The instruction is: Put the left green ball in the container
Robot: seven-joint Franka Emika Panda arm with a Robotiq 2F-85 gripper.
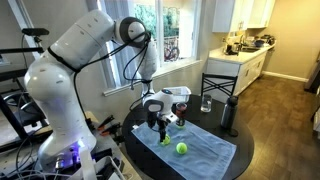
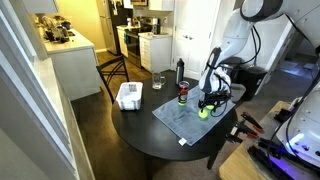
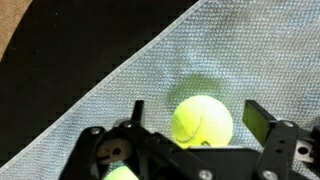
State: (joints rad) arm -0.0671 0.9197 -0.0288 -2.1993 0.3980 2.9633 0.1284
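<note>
My gripper first moves down a little next, to get both fingers onto the sides of the yellow-green ball.
A yellow-green ball [image 3: 202, 121] lies on the blue-grey cloth [image 3: 150, 70] between my gripper's [image 3: 198, 112] two open fingers, which stand apart from it on either side. In both exterior views the gripper [image 1: 158, 120] [image 2: 210, 92] hangs just over this ball [image 1: 166, 140] [image 2: 203, 112]. A second ball that looks alike [image 1: 182, 148] lies close by on the cloth. The container, a clear whitish square tub [image 2: 129, 95], stands at the far side of the round dark table [image 2: 140, 125], away from the gripper. It does not show in the wrist view.
A clear drinking glass [image 2: 158, 81] [image 1: 206, 103] and a tall dark bottle [image 2: 180, 70] [image 1: 228, 112] stand at the table's back. A small dark and red object [image 2: 183, 97] stands by the cloth. A chair [image 1: 218, 85] is behind the table.
</note>
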